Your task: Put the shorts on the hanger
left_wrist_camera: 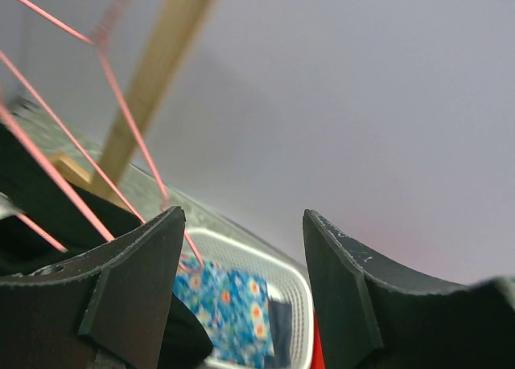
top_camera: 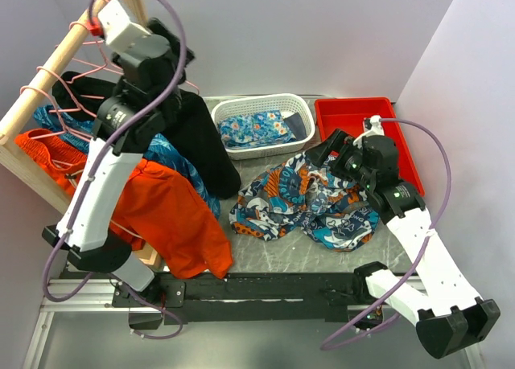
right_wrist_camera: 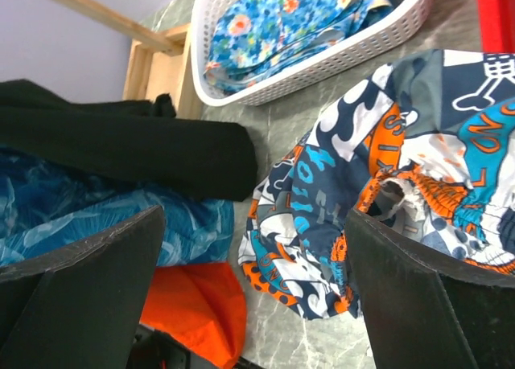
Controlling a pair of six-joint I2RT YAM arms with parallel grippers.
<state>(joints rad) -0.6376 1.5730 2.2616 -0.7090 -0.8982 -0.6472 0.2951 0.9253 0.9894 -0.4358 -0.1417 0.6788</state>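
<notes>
My left gripper needs to move toward the rack, left in its wrist view, around the hanger's sloping wire (left_wrist_camera: 135, 128), as the wire is outside its open fingers.
The patterned shorts (top_camera: 306, 200) lie crumpled on the grey tabletop at centre right; they also show in the right wrist view (right_wrist_camera: 378, 168). Several pink wire hangers (top_camera: 76, 88) hang on the wooden rack at the left; one hanger's wire (left_wrist_camera: 127, 116) crosses the left wrist view. My left gripper (top_camera: 179, 62) is raised high beside the rack, open and empty (left_wrist_camera: 245, 216), with a hanger wire just by its left finger. My right gripper (top_camera: 328, 150) hovers over the far right edge of the shorts, open and empty (right_wrist_camera: 253, 216).
A white basket (top_camera: 241, 104) with a blue floral cloth stands at the back; a red tray (top_camera: 346, 118) is beside it. The wooden rack pole (top_camera: 44, 75) carries a black garment (top_camera: 201, 136), blue leafy shorts (top_camera: 173, 156) and orange shorts (top_camera: 177, 216).
</notes>
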